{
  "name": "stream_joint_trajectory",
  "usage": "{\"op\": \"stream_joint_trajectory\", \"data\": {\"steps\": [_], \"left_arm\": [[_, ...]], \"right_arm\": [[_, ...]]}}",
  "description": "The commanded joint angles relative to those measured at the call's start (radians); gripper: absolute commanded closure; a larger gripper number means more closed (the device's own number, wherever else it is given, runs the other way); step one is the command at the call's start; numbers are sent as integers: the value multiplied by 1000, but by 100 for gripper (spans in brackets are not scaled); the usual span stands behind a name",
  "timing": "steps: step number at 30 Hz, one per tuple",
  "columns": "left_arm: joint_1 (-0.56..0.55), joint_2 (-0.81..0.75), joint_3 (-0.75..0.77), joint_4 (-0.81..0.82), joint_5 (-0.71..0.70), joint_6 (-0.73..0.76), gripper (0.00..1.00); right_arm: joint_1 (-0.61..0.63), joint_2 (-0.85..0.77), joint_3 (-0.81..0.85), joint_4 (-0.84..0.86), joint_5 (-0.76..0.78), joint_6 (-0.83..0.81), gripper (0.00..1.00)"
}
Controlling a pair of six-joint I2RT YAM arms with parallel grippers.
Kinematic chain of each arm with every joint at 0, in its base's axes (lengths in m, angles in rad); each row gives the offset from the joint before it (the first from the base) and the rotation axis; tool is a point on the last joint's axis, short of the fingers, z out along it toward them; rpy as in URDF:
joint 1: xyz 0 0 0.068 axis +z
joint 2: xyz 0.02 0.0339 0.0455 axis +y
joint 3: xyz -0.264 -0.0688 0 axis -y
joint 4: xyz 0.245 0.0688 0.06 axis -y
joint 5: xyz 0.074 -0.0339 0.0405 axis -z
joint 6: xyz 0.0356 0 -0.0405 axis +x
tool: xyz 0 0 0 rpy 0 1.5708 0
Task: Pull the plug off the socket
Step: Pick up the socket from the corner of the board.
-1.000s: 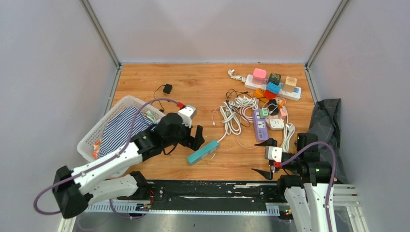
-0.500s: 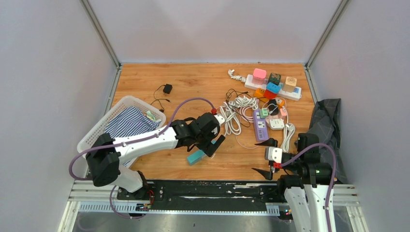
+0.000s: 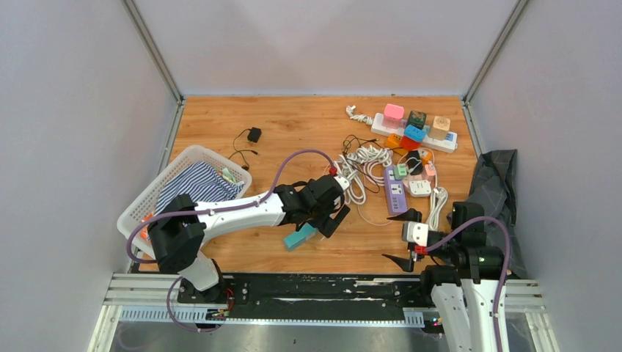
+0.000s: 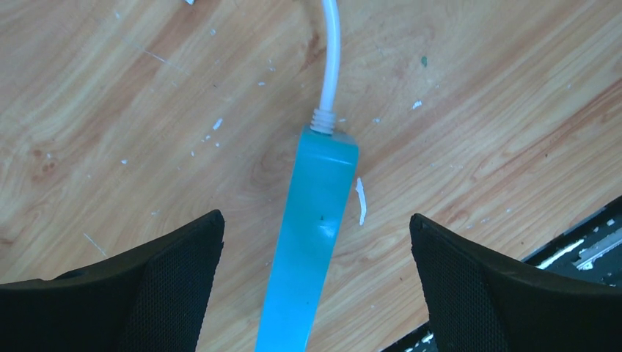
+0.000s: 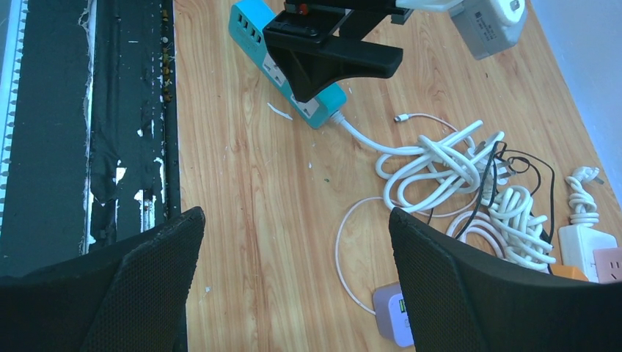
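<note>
I will next move my left gripper down over the teal strip's cord end (image 4: 315, 192) and close it, because the teal strip already runs between its open fingers, untouched.
A teal power strip (image 3: 299, 236) lies on the wooden table near the front, its white cord (image 4: 331, 59) running off to a cable tangle. My left gripper (image 3: 325, 218) hovers open right over the strip's cord end. In the left wrist view the strip (image 4: 312, 249) runs between the two spread fingers, touching neither. A purple socket strip (image 3: 394, 189) carries a green plug (image 3: 400, 171). A white strip (image 3: 414, 132) at the back right holds several coloured plugs. My right gripper (image 3: 392, 238) stands open over bare wood (image 5: 295, 213), holding nothing.
A white basket (image 3: 147, 198) with striped cloth sits at the left. A small black adapter (image 3: 254, 135) lies behind it. Coiled white cables (image 3: 359, 172) fill the middle right. Dark cloth (image 3: 493, 183) is bunched at the right wall. A black rail (image 3: 315, 286) edges the front.
My left arm has swung right from beside the basket and now has its open fingers over the teal strip's cord end. The right arm has not moved.
</note>
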Motion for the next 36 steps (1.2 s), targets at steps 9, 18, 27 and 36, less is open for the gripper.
{"op": "stream_joint_trajectory", "data": {"steps": [9, 18, 27, 36], "left_arm": [[19, 53, -14, 71, -11, -2, 21], [19, 164, 54, 1, 26, 0, 41], [20, 182, 56, 4, 63, 9, 80], [18, 104, -25, 99, 180, 56, 100]], "right_arm": [[-37, 12, -15, -12, -5, 11, 4], [-48, 17, -15, -12, -5, 10, 4], [-56, 19, -15, -13, -7, 10, 4], [-59, 21, -15, -12, -6, 10, 4]]}}
